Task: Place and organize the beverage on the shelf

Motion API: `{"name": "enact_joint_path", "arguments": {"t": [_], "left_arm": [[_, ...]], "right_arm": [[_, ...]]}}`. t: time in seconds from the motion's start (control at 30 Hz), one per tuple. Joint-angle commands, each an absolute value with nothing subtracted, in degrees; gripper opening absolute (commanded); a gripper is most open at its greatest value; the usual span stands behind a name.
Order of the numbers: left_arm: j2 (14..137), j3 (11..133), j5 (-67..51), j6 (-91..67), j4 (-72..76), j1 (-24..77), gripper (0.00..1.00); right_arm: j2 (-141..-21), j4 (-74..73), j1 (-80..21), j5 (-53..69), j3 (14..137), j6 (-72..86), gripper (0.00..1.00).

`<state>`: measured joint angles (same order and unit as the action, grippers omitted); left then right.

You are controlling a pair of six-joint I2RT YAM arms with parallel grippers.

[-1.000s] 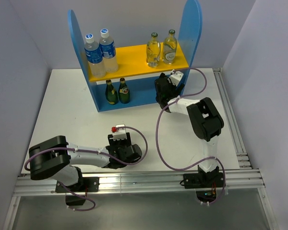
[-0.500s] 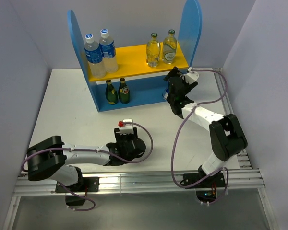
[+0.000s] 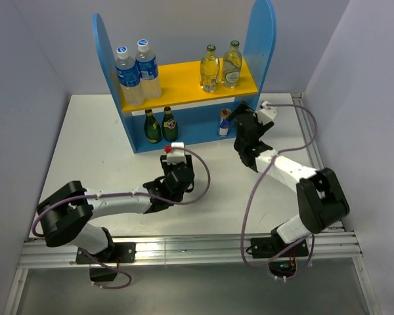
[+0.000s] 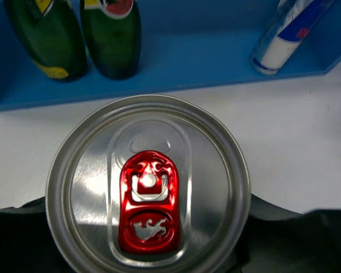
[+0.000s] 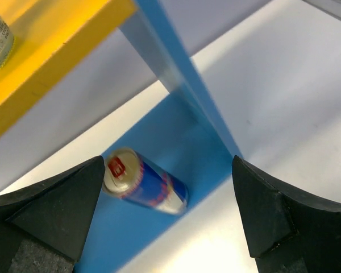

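Observation:
I will next carry my left gripper's can outward, toward the shelved can, to the empty blue base between it and the green bottles.
The shelf (image 3: 259,39) holds two pale yellow glass bottles (image 3: 220,65) on its yellow upper board. Two dark green bottles (image 3: 161,126) and one silver-blue-red can (image 3: 224,122) stand on the blue base. My right gripper (image 3: 237,123) is open and empty just in front of that can (image 5: 145,181), its fingers (image 5: 51,210) apart on both sides and not touching it. My left gripper (image 3: 176,176) is shut on the second can (image 4: 148,187), a short way in front of the shelf's base. The green bottles (image 4: 74,34) and the shelved can (image 4: 290,28) lie beyond it.
Two clear water bottles with blue caps (image 3: 136,71) stand on the left of the upper board. The shelf's right blue side panel (image 5: 182,85) is close to my right gripper. A rail runs along the table's right edge (image 3: 315,164).
My right gripper has drawn back from the lower level, leaving the can standing there. My left arm has carried its can forward toward the shelf.

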<state>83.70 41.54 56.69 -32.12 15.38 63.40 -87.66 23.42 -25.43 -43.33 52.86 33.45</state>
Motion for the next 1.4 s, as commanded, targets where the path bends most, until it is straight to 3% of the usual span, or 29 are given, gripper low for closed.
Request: {"name": "enact_joint_path", "arguments": {"t": [0.0,0.17,0.53,1.37], "left_arm": [[85.95,47.19,47.74,-24.79,30.13,57.49,0.0],[96.66,54.65,38.25,-21.36,35.33,51.34,0.0],[117.24,74.61,34.8,-17.93,39.46,48.25,0.0],[132.36,93.25,35.33,-15.29,35.6,45.7,0.01]], "right_arm": [[-77.89,20.22,-26.36,-44.56,48.88,37.96,1.0],[-61.46,16.37,-30.22,-48.24,38.77,37.97,1.0],[-34.21,2.29,-33.22,-51.33,29.18,36.65,0.98],[-32.87,5.27,-33.31,-47.37,25.05,36.74,0.97]]}}
